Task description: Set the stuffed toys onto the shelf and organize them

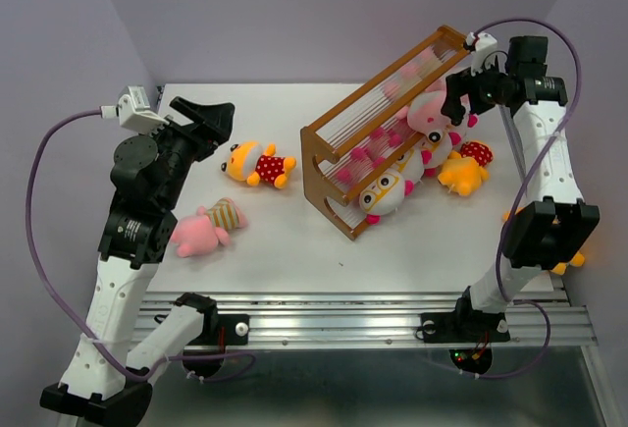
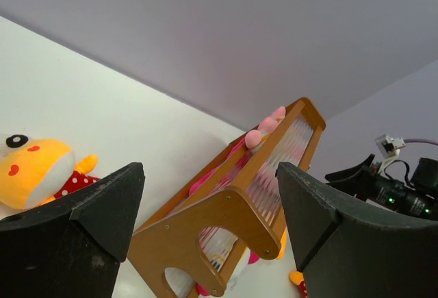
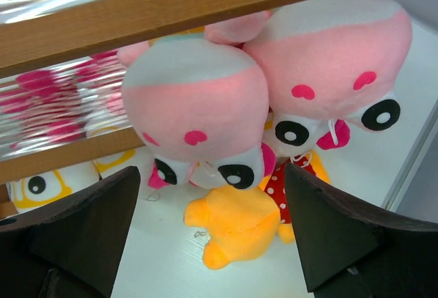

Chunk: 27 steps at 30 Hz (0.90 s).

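Note:
I need to move my left gripper back, tip its fingers down and lower them onto the pink toy's striped shirt [image 1: 228, 214]. The toy lies loose below and back from my gripper.
The wooden shelf [image 1: 378, 128] stands slanted across the table's middle right, with several stuffed toys on its right side. Two pink toys [image 3: 198, 99] [image 3: 328, 58] lean against its rail [image 3: 171, 7]. Below them, a yellow toy in red polka dots [image 3: 239, 222] lies on the table. A white-faced toy with orange glasses [image 1: 385, 191] rests at the shelf's near end. My right gripper [image 1: 461, 98] [image 3: 212, 175] hangs open just short of the pink toys, holding nothing. My left gripper [image 1: 211, 118] [image 2: 209, 175] is open and empty, facing the shelf's end panel [image 2: 226, 209].
A yellow toy in a polka-dot dress [image 1: 257, 164] [image 2: 31, 175] and a pink toy in a striped shirt [image 1: 206, 229] lie loose on the table left of the shelf. A patch of orange plush [image 1: 571, 260] shows behind the right arm. Walls close in behind and beside the table.

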{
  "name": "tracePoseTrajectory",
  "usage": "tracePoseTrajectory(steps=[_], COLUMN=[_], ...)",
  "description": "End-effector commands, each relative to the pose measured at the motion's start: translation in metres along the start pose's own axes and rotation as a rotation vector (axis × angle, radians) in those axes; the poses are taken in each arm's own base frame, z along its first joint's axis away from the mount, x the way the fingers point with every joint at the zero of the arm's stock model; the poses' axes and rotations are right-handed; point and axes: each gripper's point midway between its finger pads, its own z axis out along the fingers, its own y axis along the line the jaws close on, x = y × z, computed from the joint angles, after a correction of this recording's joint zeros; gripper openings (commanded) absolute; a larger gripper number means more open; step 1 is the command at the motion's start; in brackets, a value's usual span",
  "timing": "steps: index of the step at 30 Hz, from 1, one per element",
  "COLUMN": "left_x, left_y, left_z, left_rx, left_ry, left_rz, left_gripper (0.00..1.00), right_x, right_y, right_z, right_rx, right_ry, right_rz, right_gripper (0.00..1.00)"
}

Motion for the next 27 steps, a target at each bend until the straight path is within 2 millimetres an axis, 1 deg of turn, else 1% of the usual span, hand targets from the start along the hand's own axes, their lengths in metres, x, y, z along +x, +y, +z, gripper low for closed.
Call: tracePoseTrajectory(steps=[1,2,3,4,5,6,7,8,9,10,11,12,13,14,15,16,18,20,21,22,23,24,27], left_x=[-0.001,-0.002,-0.003,0.001,0.002,0.006,0.009,0.012,0.024,0.029,0.030,0.037,0.055,0.066,0.089,0.100,0.121,0.144,0.151,0.155,0.165,0.171,0.185], left_y=[0.005,0.007,0.006,0.015,0.021,0.041,0.052,0.064,0.084,0.095,0.111,0.124,0.150,0.163,0.185,0.193,0.210,0.225,0.226,0.228,0.235,0.240,0.262], left_z=[-0.002,-0.002,-0.003,-0.003,-0.003,-0.006,-0.008,-0.010,-0.016,-0.019,-0.022,-0.026,-0.034,-0.038,-0.044,-0.047,-0.054,-0.057,-0.050,-0.046,-0.047,-0.039,-0.041], left_rx=[-0.012,-0.019,-0.022,-0.062,-0.097,-0.202,-0.263,-0.331,-0.433,-0.498,-0.597,-0.666,-0.797,-0.868,-0.986,-1.030,-1.118,-1.171,-1.140,-1.124,-1.124,-1.109,-1.160], left_ry=[-0.014,-0.016,-0.015,-0.002,0.003,0.022,0.031,0.040,0.097,0.110,0.088,0.100,0.168,0.209,0.299,0.350,0.439,0.519,0.527,0.533,0.554,0.565,0.613], left_rz=[0.028,0.032,0.033,0.039,0.041,0.047,0.043,0.025,0.035,0.032,-0.009,-0.020,0.003,0.002,0.001,0.010,0.024,0.033,0.024,0.022,0.023,0.018,0.055], left_gripper=[0.89,0.89,0.89,0.89,0.89,0.89,0.88,0.88,0.88,0.87,0.86,0.83,0.82,0.80,0.77,0.76,0.74,0.74,0.74,0.74,0.73,0.73,0.73], right_x=[-0.012,-0.012,-0.013,-0.015,-0.017,-0.021,-0.023,-0.025,-0.026,-0.028,-0.027,-0.027,-0.028,-0.026,-0.018,-0.014,-0.007,-0.004,-0.002,-0.001,-0.001,0.000,-0.001], right_y=[0.007,0.008,0.014,0.014,0.026,0.029,0.033,0.041,0.052,0.057,0.063,0.067,0.071,0.072,0.073,0.071,0.073,0.071,0.072,0.070,0.071,0.073,0.075], right_z=[-0.022,-0.023,-0.027,-0.032,-0.037,-0.046,-0.052,-0.057,-0.062,-0.066,-0.070,-0.072,-0.079,-0.078,-0.073,-0.073,-0.071,-0.072,-0.070,-0.071,-0.071,-0.072,-0.072], right_rx=[-0.016,-0.021,-0.042,-0.050,-0.105,-0.120,-0.137,-0.166,-0.218,-0.229,-0.237,-0.246,-0.241,-0.239,-0.244,-0.237,-0.240,-0.234,-0.239,-0.235,-0.243,-0.247,-0.257], right_ry=[-0.061,-0.062,-0.070,-0.078,-0.088,-0.108,-0.123,-0.139,-0.154,-0.166,-0.182,-0.190,-0.206,-0.207,-0.198,-0.196,-0.191,-0.191,-0.187,-0.190,-0.195,-0.195,-0.203], right_rz=[-0.043,-0.043,-0.044,-0.047,-0.047,-0.056,-0.054,-0.060,-0.057,-0.051,-0.049,-0.032,-0.030,-0.021,0.001,0.011,0.019,0.026,0.036,0.043,0.043,0.051,0.058], right_gripper=[0.91,0.91,0.91,0.91,0.91,0.91,0.91,0.91,0.91,0.91,0.91,0.91,0.91,0.91,0.91,0.91,0.91,0.91,0.91,0.91,0.91,0.91,0.91])
